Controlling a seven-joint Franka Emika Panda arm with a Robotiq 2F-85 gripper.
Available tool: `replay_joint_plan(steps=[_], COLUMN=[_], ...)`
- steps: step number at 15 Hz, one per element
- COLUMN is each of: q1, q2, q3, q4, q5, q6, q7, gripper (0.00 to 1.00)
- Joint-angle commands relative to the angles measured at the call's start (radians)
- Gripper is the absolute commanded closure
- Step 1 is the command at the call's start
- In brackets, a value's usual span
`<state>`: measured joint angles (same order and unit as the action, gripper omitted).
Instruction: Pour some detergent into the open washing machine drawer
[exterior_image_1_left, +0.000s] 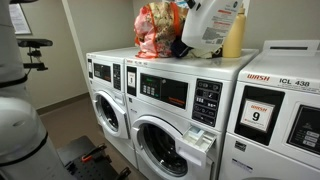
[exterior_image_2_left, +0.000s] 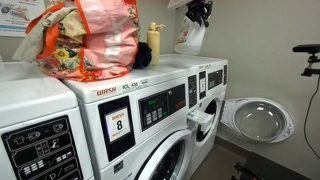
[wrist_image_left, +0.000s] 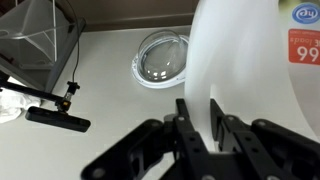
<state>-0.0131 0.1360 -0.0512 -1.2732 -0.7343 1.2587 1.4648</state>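
Observation:
My gripper lowers the tilted jug toward the slim yellow bottle next, rights it onto the washer top (exterior_image_1_left: 208, 61) and releases it, since bare space lies beside that bottle.
The detergent jug (exterior_image_1_left: 212, 24) is whitish with an orange-red label and hangs tilted in the air above the washers. It also shows in an exterior view (exterior_image_2_left: 188, 36) and fills the right of the wrist view (wrist_image_left: 245, 60). My gripper (wrist_image_left: 200, 118) is shut on the jug's moulded handle, and shows at the top of both exterior views (exterior_image_1_left: 190, 6) (exterior_image_2_left: 198, 12). The washing machine drawer (exterior_image_1_left: 201, 140) juts open from a white front-loader, below and apart from the jug. It also shows in an exterior view (exterior_image_2_left: 201, 121).
A slim yellow bottle (exterior_image_1_left: 234, 38) (exterior_image_2_left: 155, 40) and a colourful plastic bag (exterior_image_1_left: 158, 30) (exterior_image_2_left: 88, 40) stand on the washer tops. A round washer door (exterior_image_2_left: 258, 118) (wrist_image_left: 160, 58) hangs open. A tripod stand (wrist_image_left: 55, 105) is on the floor.

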Motion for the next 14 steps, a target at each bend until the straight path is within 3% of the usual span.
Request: replay_joint_plan(steps=[1,14], q1=[0.035,0.120], q2=[0.017,0.121], q3=[0.015,0.022], q4=[0.023,-0.023], q5=[-0.086,-0.274], q6=[0.020,0.008], q7=[0.062,0.154], gripper=[0.94,0.94])
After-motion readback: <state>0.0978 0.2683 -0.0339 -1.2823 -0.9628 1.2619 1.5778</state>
